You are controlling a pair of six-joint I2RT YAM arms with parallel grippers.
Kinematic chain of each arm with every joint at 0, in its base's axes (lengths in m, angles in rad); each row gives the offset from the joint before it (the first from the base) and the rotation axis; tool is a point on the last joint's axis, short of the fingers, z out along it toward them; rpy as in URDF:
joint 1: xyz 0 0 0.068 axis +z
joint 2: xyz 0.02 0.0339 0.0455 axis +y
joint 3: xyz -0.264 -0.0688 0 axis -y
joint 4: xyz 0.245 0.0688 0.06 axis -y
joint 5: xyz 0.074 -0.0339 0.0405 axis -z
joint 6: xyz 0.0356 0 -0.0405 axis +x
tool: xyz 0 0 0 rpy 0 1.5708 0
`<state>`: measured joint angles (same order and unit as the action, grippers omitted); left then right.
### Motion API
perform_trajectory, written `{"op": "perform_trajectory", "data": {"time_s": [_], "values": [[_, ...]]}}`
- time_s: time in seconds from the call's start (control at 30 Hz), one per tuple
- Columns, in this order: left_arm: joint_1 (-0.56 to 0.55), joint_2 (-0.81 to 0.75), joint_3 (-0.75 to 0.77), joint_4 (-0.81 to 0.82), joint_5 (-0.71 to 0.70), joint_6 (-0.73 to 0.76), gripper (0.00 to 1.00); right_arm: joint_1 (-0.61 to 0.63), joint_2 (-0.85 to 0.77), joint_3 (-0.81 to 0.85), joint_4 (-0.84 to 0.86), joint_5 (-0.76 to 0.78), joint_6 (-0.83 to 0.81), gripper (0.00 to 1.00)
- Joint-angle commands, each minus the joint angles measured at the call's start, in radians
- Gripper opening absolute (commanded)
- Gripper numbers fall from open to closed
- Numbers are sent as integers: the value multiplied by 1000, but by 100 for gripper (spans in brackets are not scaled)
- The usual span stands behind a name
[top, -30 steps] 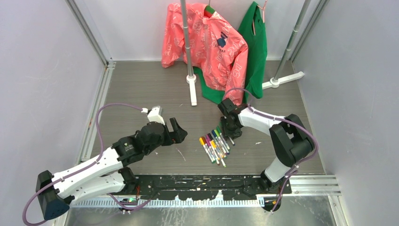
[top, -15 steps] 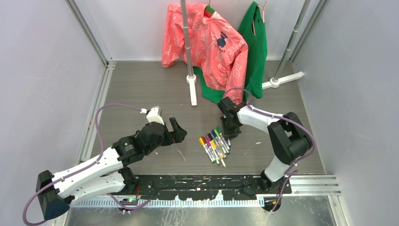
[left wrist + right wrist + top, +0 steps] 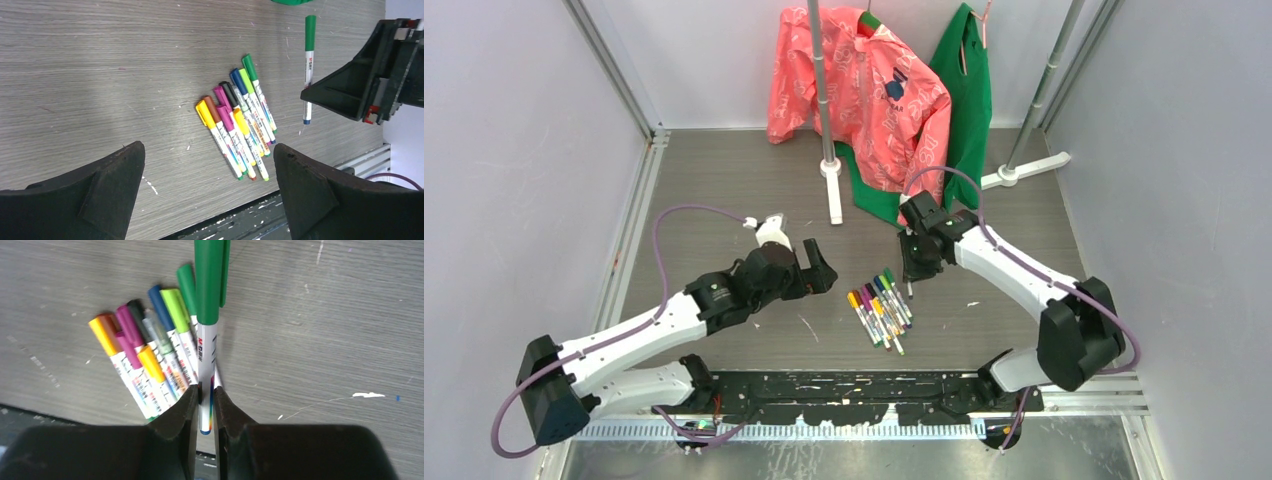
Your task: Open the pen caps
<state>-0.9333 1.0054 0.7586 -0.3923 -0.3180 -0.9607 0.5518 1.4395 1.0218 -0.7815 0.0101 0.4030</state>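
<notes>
The held pen's green cap (image 3: 310,33) lies to the gripper's right in the left wrist view, so next my left gripper needs to move outward and across to close on it.
Several pens (image 3: 879,305) with white barrels and coloured caps lie side by side on the grey table; they also show in the left wrist view (image 3: 237,127) and the right wrist view (image 3: 145,355). My right gripper (image 3: 205,392) is shut on the lower barrel of one pen (image 3: 206,360), held above the table just right of the pile. Its green cap (image 3: 209,280) is on and points away from the fingers. From above, that gripper (image 3: 912,262) hangs at the pile's far right. My left gripper (image 3: 819,272) hovers left of the pile, open wide and holding nothing (image 3: 207,147).
A pink jacket (image 3: 864,90) and a green garment (image 3: 969,100) hang at the back on a rack whose white feet (image 3: 834,195) rest on the table. A black rail (image 3: 874,385) runs along the near edge, in front of the pens.
My right gripper closed on the green-capped pen and lifted it off the pile's right side. My left arm moved right toward the pens and its jaws opened a little wider.
</notes>
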Motion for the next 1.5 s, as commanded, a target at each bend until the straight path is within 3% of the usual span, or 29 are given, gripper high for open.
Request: {"op": "perform_trajectory", "data": {"time_s": [0.0,0.37,0.87,1.4,1.47], "values": [[11,42,55,112,63,22,99,-3,-86,49,-50,-131,28,1],[40,202,109,316,187,27,90,27,-213,4,8,-343,168,1],[68,379,185,456,280,-24,80,173,-163,13,111,-361,263,1],[128,444,140,536,392,-71,55,185,-102,111,84,-367,241,1],[138,449,134,549,406,-76,48,185,-91,117,85,-369,238,1]]}}
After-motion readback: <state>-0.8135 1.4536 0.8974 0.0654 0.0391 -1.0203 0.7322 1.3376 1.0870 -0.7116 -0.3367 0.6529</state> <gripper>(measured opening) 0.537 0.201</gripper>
